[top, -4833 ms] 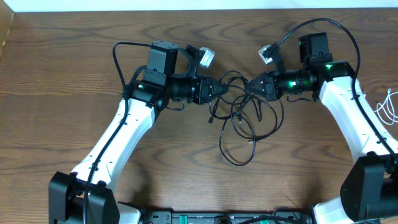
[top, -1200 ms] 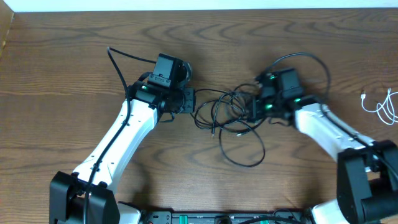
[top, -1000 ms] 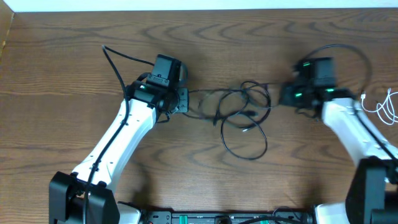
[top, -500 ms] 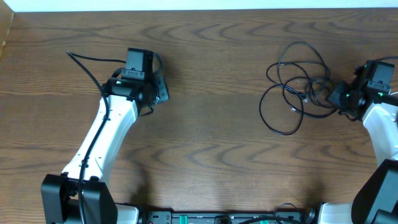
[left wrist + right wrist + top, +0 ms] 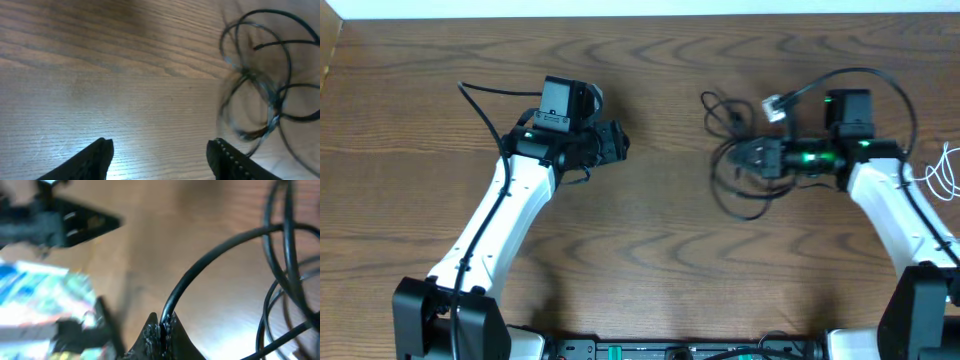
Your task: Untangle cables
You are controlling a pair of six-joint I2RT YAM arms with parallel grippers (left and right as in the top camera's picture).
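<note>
My right gripper will pull the pinched cable to its right in the overhead view, where the white cable (image 5: 942, 168) lies, since it runs into the tangle. Then it will let go.
A tangle of black cables (image 5: 728, 118) lies right of the table's centre, with loops trailing down beneath my right gripper (image 5: 738, 157). That gripper is shut on one black cable (image 5: 210, 265), pinched between its fingertips (image 5: 162, 324) and arching up to the right. My left gripper (image 5: 618, 140) hovers over bare wood to the left, well apart from the bundle. It is open with nothing between its fingers (image 5: 160, 147). In the left wrist view the black cables (image 5: 260, 85) show blurred at the upper right. A white cable (image 5: 942, 168) lies at the right edge.
The table is dark wood (image 5: 650, 250). My left arm (image 5: 50, 225) shows blurred at the upper left of the right wrist view. A thick black robot lead (image 5: 485, 100) arcs behind the left arm.
The left gripper has opened and shifted left, then slightly back right. The right arm has swung back to the left, dragging the black cable bundle with it.
</note>
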